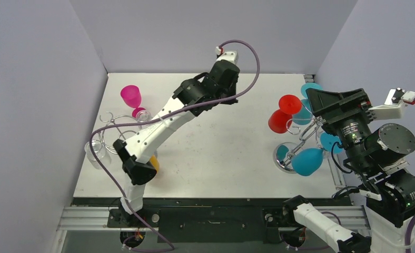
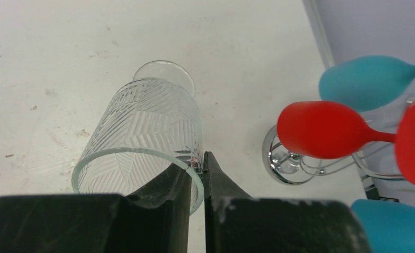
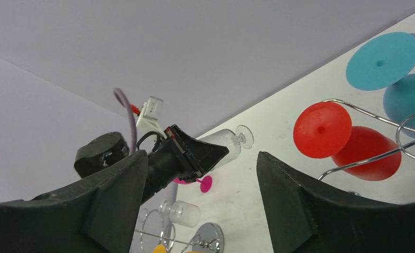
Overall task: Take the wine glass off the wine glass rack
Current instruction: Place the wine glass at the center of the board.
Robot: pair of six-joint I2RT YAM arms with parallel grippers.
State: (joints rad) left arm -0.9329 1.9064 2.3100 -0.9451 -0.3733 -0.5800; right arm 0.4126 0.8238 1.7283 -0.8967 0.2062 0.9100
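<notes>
The clear etched wine glass (image 2: 142, 126) still hangs above the table. I need to lower my left gripper to the table's open middle next and release the glass's rim.
My left gripper (image 2: 197, 163) is shut on the rim of a clear etched wine glass (image 2: 142, 126), one finger inside the bowl and one outside. It holds the glass tilted above the table, foot (image 2: 163, 74) pointing away. In the top view this gripper (image 1: 224, 74) is over the far middle of the table, away from the left wire rack (image 1: 116, 126); the glass is hidden under it there. The right wrist view shows the held glass (image 3: 224, 143) in the air. My right gripper (image 3: 205, 205) is open and empty beside the right rack (image 1: 284, 155).
The left rack carries a clear glass (image 1: 97, 153) and a yellow one (image 1: 154, 161), and a pink glass (image 1: 131, 96) stands on the table behind it. The right rack carries red glasses (image 1: 282, 113) and teal glasses (image 1: 307, 161), close to my right gripper (image 1: 313, 100). Walls enclose the table.
</notes>
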